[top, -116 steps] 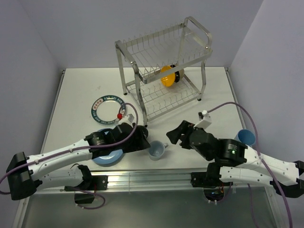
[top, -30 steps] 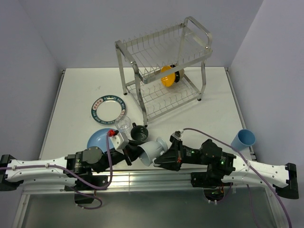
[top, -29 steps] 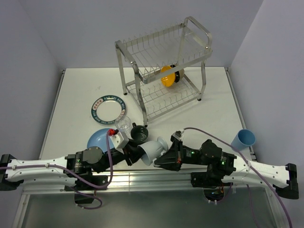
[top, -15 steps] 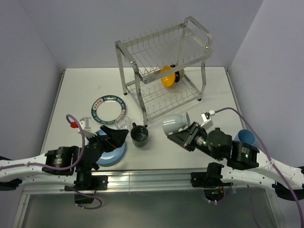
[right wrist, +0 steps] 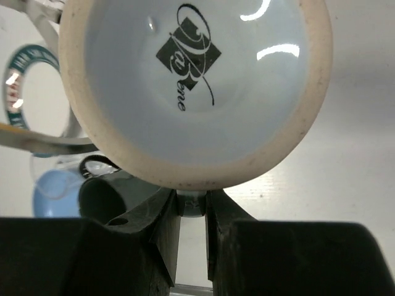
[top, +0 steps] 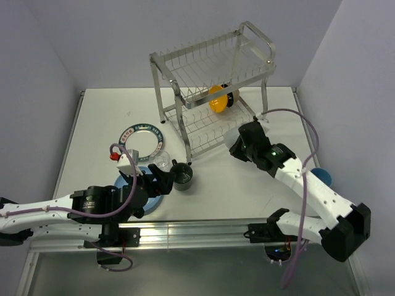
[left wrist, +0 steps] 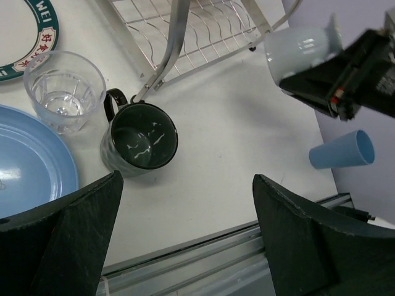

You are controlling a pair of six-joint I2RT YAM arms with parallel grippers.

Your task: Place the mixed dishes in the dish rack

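I will move my left gripper to the right in the top view and down onto the dark mug's rim by the light blue plate, since the mug's opening faces up.
My right gripper (top: 242, 144) is shut on the handle of the pale grey-blue mug (top: 234, 140), held in the air just in front of the dish rack's (top: 213, 86) lower tier. The mug's base (right wrist: 194, 80) fills the right wrist view above the right gripper (right wrist: 192, 206). My left gripper (top: 162, 183) hangs open and empty over the table near the dark mug (left wrist: 139, 140). Next to that mug are the clear glass (left wrist: 63, 89) and the light blue plate (left wrist: 31, 166). An orange bowl (top: 217, 102) lies in the lower tier.
The green-rimmed white plate (top: 141, 140) lies flat left of the rack. A blue cup (top: 321, 176) stands upright at the table's right edge, partly behind the right arm. The metal rail (top: 197, 231) runs along the near edge.
The left gripper let go of the pale mug, opened and drew back left. The right arm carried the mug from the near edge up to the front of the rack.
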